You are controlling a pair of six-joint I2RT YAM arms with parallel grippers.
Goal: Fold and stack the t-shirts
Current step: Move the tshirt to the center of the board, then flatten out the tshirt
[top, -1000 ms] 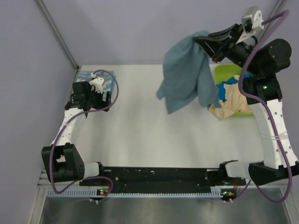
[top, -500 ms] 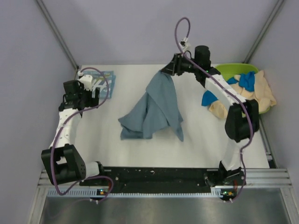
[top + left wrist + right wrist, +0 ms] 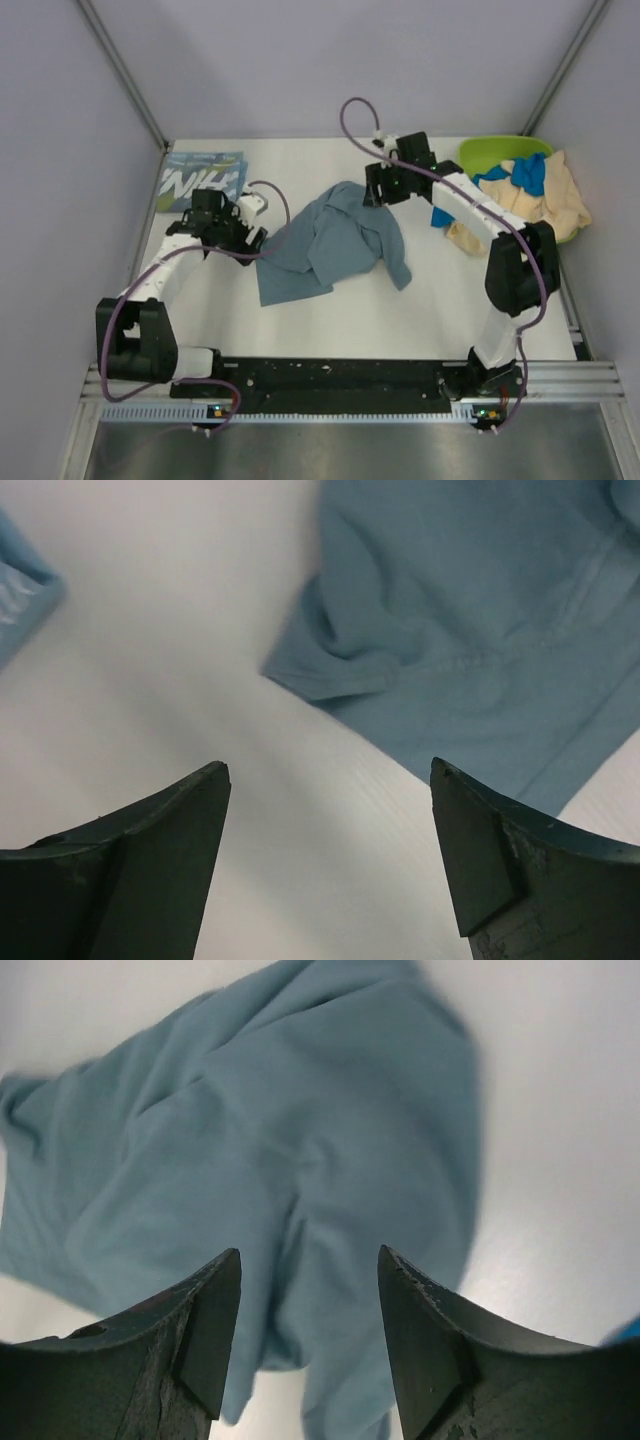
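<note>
The shirt's bunched corner is just beyond the open, empty fingers of my left gripper, which should next lower onto it, toward the right in the top view.
A dusty slate-blue t-shirt lies crumpled on the middle of the white table. My right gripper hovers over its far edge, open, with the cloth below its empty jaws. My left gripper is open beside the shirt's left edge, and a bunched corner lies just beyond its jaws. A folded teal t-shirt with white letters rests at the back left. A bright blue t-shirt and a cream-beige one are heaped at the back right.
A lime-green tub at the back right holds the heap, which spills over its front and right rim. Purple cables loop above both wrists. Grey walls close in the table on the left, back and right.
The right arm lowered the slate-blue t-shirt from high above the table down to the table middle and let it go. The left arm moved right, from the teal shirt to the slate-blue one's edge.
</note>
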